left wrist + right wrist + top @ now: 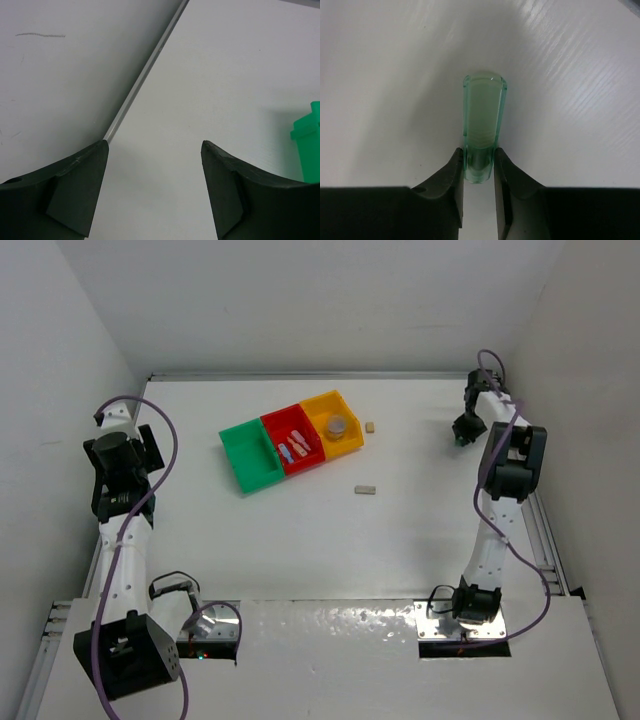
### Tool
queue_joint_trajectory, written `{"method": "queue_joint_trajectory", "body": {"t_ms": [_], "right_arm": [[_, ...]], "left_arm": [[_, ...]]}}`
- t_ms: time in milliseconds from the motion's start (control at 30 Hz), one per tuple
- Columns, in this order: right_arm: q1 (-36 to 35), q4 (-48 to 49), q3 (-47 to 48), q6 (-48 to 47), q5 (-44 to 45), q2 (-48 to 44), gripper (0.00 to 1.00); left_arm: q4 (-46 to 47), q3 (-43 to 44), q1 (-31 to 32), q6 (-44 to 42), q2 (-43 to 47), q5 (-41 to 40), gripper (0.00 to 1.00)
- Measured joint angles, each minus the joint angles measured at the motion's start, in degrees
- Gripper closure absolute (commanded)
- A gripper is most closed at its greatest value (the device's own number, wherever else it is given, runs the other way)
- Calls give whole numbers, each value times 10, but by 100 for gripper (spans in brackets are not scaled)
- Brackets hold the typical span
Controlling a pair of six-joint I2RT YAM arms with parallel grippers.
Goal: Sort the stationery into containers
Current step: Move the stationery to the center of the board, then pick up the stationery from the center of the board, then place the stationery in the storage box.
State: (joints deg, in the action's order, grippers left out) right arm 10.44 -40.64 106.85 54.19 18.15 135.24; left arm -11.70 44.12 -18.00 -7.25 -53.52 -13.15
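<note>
My right gripper moves to the left in the top view next and releases the mint piece over the red bin point(293, 443), since pastel pieces lie inside it.
My right gripper point(479, 150) is shut on the lower end of a mint green oblong piece point(484, 110), which sticks out ahead of the fingers over the white table. In the top view this gripper point(462, 433) is at the far right, well away from the containers. The green bin point(252, 455), red bin point(293, 443) and orange-yellow bin point(332, 423) stand in a row. Pastel pieces point(292, 449) lie in the red bin and a clear round tub point(337, 425) in the orange-yellow one. Two tan blocks point(370, 426) point(365, 490) lie on the table. My left gripper point(155, 145) is open and holds nothing.
The left wrist view shows the metal strip point(142, 80) along the table's left edge, the wall beyond it, and a corner of the green bin point(307, 140) at the right. White walls close the table on three sides.
</note>
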Motion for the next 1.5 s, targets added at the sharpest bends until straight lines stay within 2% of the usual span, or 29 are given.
{"method": "queue_joint_trajectory", "body": {"t_ms": [200, 467, 633, 800, 933, 1033, 1100, 1400, 1500], "right_arm": [[3, 24, -35, -21, 0, -19, 100], [-22, 71, -148, -107, 23, -97, 100], [-94, 135, -208, -183, 38, -189, 100], [-231, 218, -200, -275, 15, -256, 100], [-329, 229, -97, -352, -73, -216, 100], [-392, 210, 34, -403, -124, -135, 100], [-420, 211, 82, -420, -146, -91, 100], [-461, 199, 86, -435, -183, 4, 100], [-466, 195, 79, -437, -177, 15, 95]], "left_arm": [[0, 0, 0, 0, 0, 0, 27], [0, 0, 0, 0, 0, 1, 27], [0, 0, 0, 3, 1, 1, 27], [-4, 0, 1, 11, 4, 2, 28], [-14, -3, 1, 22, 8, 2, 28], [-23, -10, 2, 32, 14, 3, 28], [-31, -16, 3, 37, 21, 3, 28], [-49, -29, 5, 48, 33, 12, 28], [-49, -29, 8, 47, 33, 15, 28]]}}
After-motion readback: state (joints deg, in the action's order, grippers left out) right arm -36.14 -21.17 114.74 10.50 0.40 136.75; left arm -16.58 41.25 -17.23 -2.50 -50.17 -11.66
